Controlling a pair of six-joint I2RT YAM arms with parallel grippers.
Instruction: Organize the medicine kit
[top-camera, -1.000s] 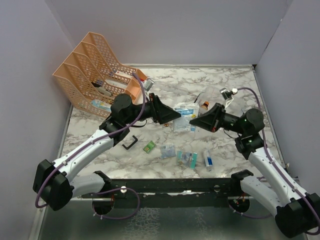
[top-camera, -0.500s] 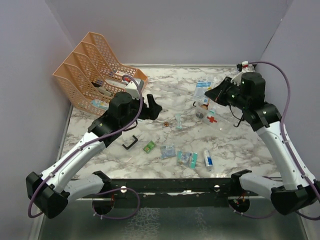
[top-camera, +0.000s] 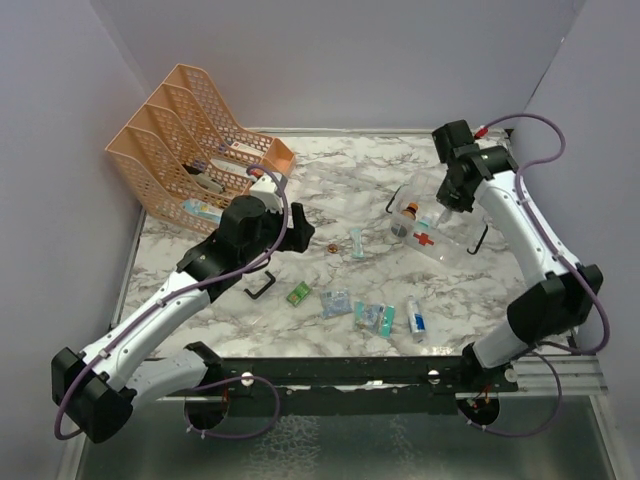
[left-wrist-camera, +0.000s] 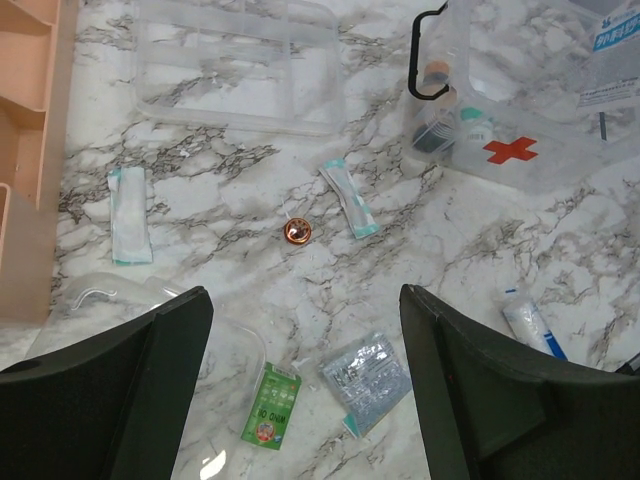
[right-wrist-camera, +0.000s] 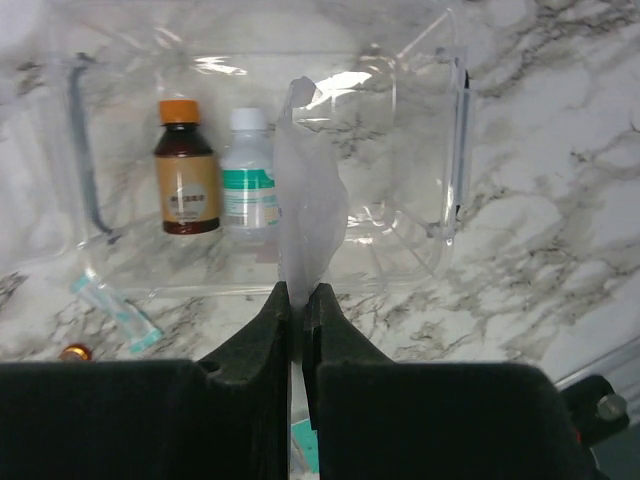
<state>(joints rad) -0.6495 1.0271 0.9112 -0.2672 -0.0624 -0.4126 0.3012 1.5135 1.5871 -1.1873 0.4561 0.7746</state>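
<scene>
The packet goes down into the free space beside the white bottle next and my right gripper releases it, since the bottles fill only one side of the kit.
The medicine kit (top-camera: 455, 240), a clear box with a red cross (left-wrist-camera: 510, 150), lies open at the right of the table. Inside it are a brown bottle with an orange cap (right-wrist-camera: 186, 170) and a white bottle (right-wrist-camera: 248, 182). My right gripper (right-wrist-camera: 297, 292) hangs just above the kit (right-wrist-camera: 420, 150), shut on a thin translucent white packet (right-wrist-camera: 312, 215) that sticks out over the box. In the top view this gripper (top-camera: 443, 203) points down at the kit. My left gripper (left-wrist-camera: 305, 300) is open and empty above loose sachets, and sits left of centre (top-camera: 300, 222).
A peach mesh rack (top-camera: 195, 150) stands at the back left. A clear tray (left-wrist-camera: 240, 60), a copper disc (left-wrist-camera: 297, 232), teal-ended sachets (left-wrist-camera: 348, 198), a green sachet (left-wrist-camera: 270, 405), a foil packet (left-wrist-camera: 365, 380), a small tube (top-camera: 416, 320) and a clear lid with a black handle (top-camera: 260, 285) lie on the marble.
The left gripper opened, let go of the packet and drew back to the left. The right arm lifted the packet from the centre and carried it back right over the kit.
</scene>
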